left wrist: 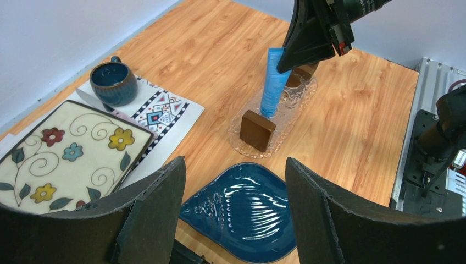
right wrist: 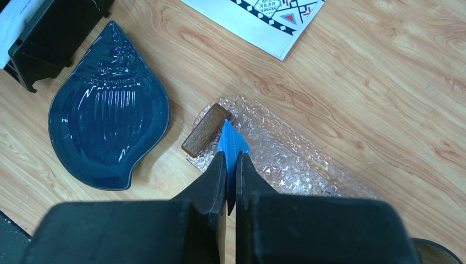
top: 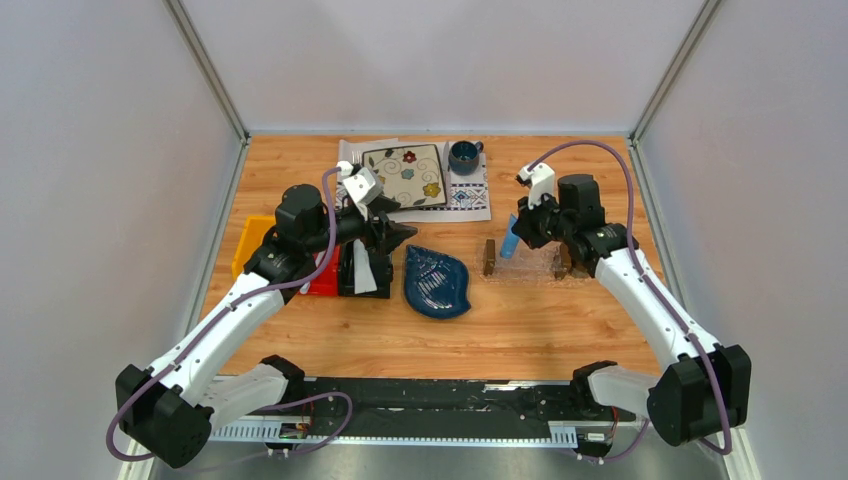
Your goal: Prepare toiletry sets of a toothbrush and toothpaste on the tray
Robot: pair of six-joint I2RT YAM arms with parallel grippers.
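Observation:
The right gripper lowers the upright tube to the tray spot (top: 503, 263) (right wrist: 215, 147) beside the brown block next, edging toward the block, and releases it, since the spot is below the gripper.
My right gripper (right wrist: 231, 160) is shut on the light blue toothpaste (right wrist: 233, 142) tube. The tube (top: 510, 240) stands upright, its lower end (left wrist: 271, 91) down at the left end of the clear tray (left wrist: 299, 99), beside a brown wooden block (left wrist: 257, 130). I cannot tell whether it touches the tray (top: 530, 270). My left gripper (left wrist: 235, 165) is open and empty. It hangs (top: 388, 238) above the black bin (top: 352, 272), facing the tray. A white-grey tapered tube (top: 365, 270) stands in that bin. The toothbrush is out of view.
A dark blue leaf-shaped dish (top: 436, 282) lies between the black bin and the tray. A red bin (top: 322, 282) and a yellow bin (top: 250, 245) sit at the left. At the back, a floral plate (top: 405, 175) and blue mug (top: 464, 155) rest on a patterned cloth (top: 468, 198).

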